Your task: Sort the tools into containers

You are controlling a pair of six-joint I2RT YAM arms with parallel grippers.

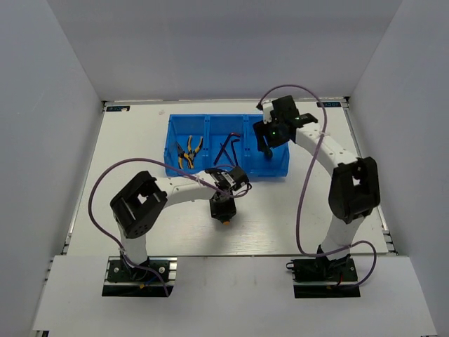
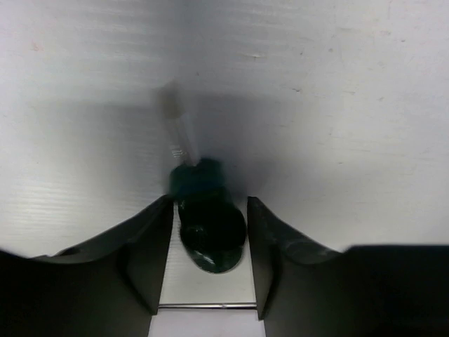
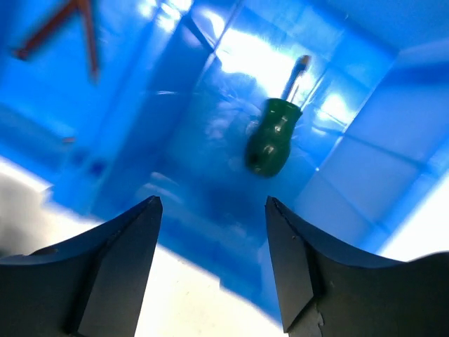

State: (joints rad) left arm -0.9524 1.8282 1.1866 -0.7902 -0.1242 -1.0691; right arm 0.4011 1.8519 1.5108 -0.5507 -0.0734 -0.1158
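Note:
Next I should lift my left gripper, cross over outward, right in the top view, to the blue bin's section with the matching screwdriver point(image 1: 269, 163), lower inside and release.
The blue bin point(image 1: 210, 123) stands at the back middle of the table. Two yellow-handled pliers point(image 1: 188, 152) lie in its left compartment and dark hex keys point(image 1: 229, 148) in the middle one. My left gripper point(image 1: 224, 216) points down at the table in front of the bin. In the left wrist view this gripper point(image 2: 210, 201) is closed on the handle of a green-handled screwdriver point(image 2: 210, 225), held up above the table, shaft pointing away. My right gripper point(image 1: 266, 149) hangs open and empty point(image 3: 212, 200) over the right compartment. A second green-handled screwdriver point(image 3: 270, 140) lies in that compartment.
The bin's divider wall point(image 3: 175, 84) and two hex keys point(image 3: 77, 28) show in the right wrist view. White table point(image 1: 140, 140) surrounds the bin, with grey walls on three sides. Purple cables loop beside both arms.

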